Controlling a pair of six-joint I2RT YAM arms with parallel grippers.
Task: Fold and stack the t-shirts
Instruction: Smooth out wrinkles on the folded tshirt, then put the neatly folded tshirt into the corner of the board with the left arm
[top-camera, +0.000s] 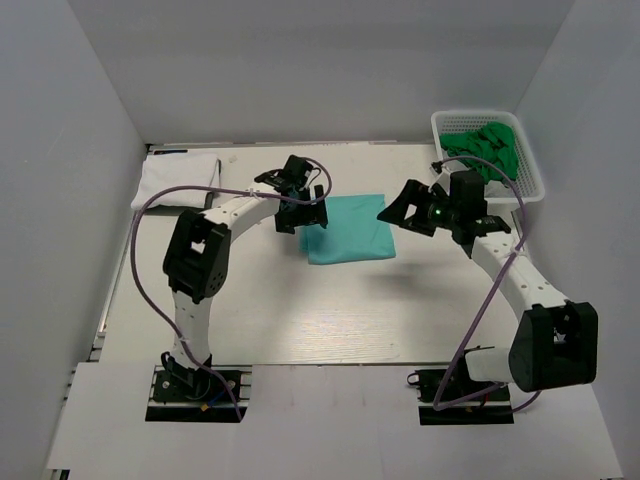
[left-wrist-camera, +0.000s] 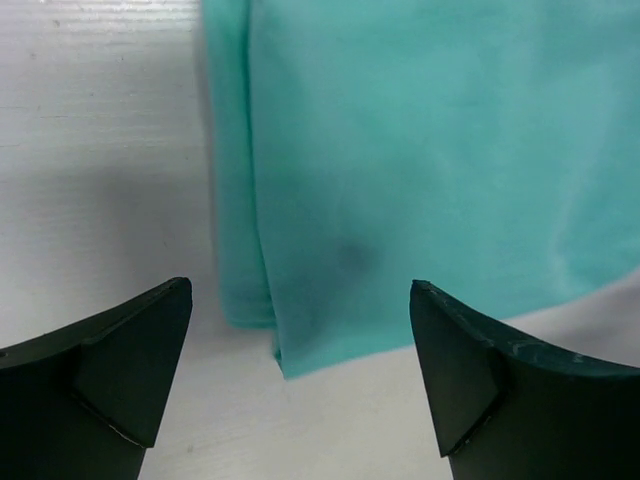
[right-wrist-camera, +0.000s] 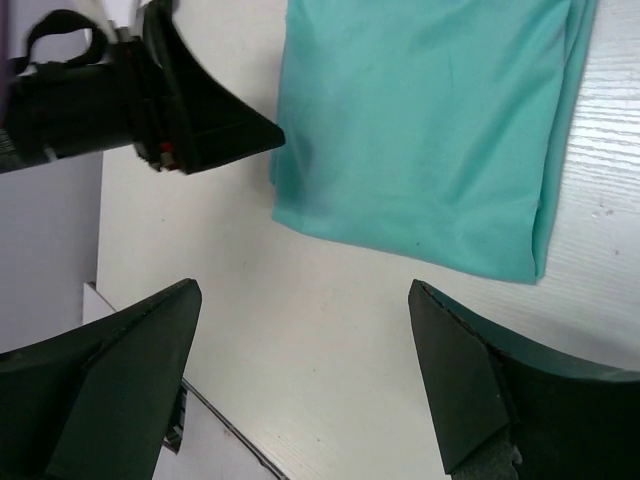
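Observation:
The left gripper lowers past the teal t-shirt's near corner onto its layered side edge (top-camera: 306, 246) (left-wrist-camera: 253, 282) next.
A light teal t-shirt (top-camera: 348, 228) lies folded into a flat rectangle at the middle of the table. A white t-shirt (top-camera: 178, 180) lies folded at the back left. My left gripper (top-camera: 302, 222) hovers at the teal shirt's left edge, open and holding nothing. In the left wrist view the teal t-shirt (left-wrist-camera: 430, 160) has its near corner just ahead of my open left gripper (left-wrist-camera: 300, 370). My right gripper (top-camera: 400, 210) hangs at the shirt's right edge, open and holding nothing. In the right wrist view the teal t-shirt (right-wrist-camera: 430, 130) lies beyond my right gripper (right-wrist-camera: 305, 370), apart from it.
A white lattice basket (top-camera: 532, 165) at the back right holds darker green cloth (top-camera: 485, 148). The left arm's gripper (right-wrist-camera: 200, 120) shows across the shirt in the right wrist view. Grey walls close in the table on three sides. Purple cables loop beside both arms.

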